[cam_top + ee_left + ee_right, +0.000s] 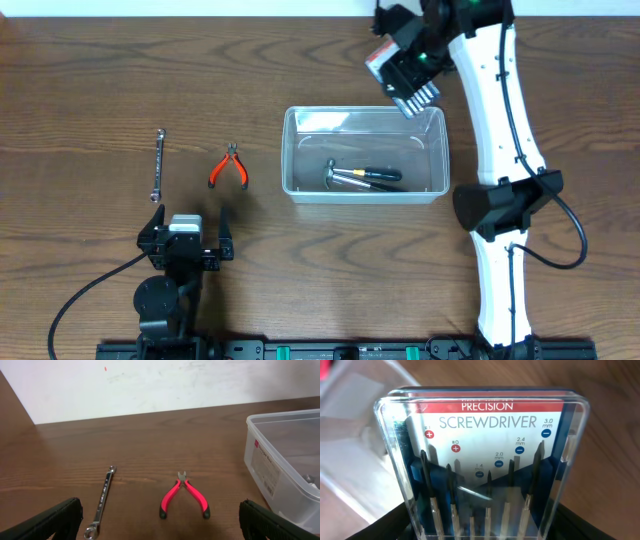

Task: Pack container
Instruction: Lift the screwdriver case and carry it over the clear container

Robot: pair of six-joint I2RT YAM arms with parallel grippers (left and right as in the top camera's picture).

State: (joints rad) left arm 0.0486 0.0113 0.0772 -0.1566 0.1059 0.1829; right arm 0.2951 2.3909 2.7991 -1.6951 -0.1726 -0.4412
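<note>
The container's bare bottom is below that spot, so I should next move my right gripper back and to its left in the overhead view, lower the case and release it there.
The clear plastic container (300, 185) stands mid-table with a small hammer (345, 176) and a black-handled tool (380, 175) inside; its corner shows in the left wrist view (280, 460). My right gripper (410, 65) is shut on a clear case of precision screwdrivers (485, 460), held above the container's far right corner. Red-handled pliers (229, 167) (184, 496) and a steel wrench (158, 165) (102, 502) lie on the table left of the container. My left gripper (187, 240) (160, 525) is open and empty, just in front of them.
The wooden table (80, 90) stretches round the tools. A pale wall (150, 380) stands behind the table's far edge. The right arm (500, 150) reaches along the container's right side. A cable (80, 295) runs from the left arm's gripper end.
</note>
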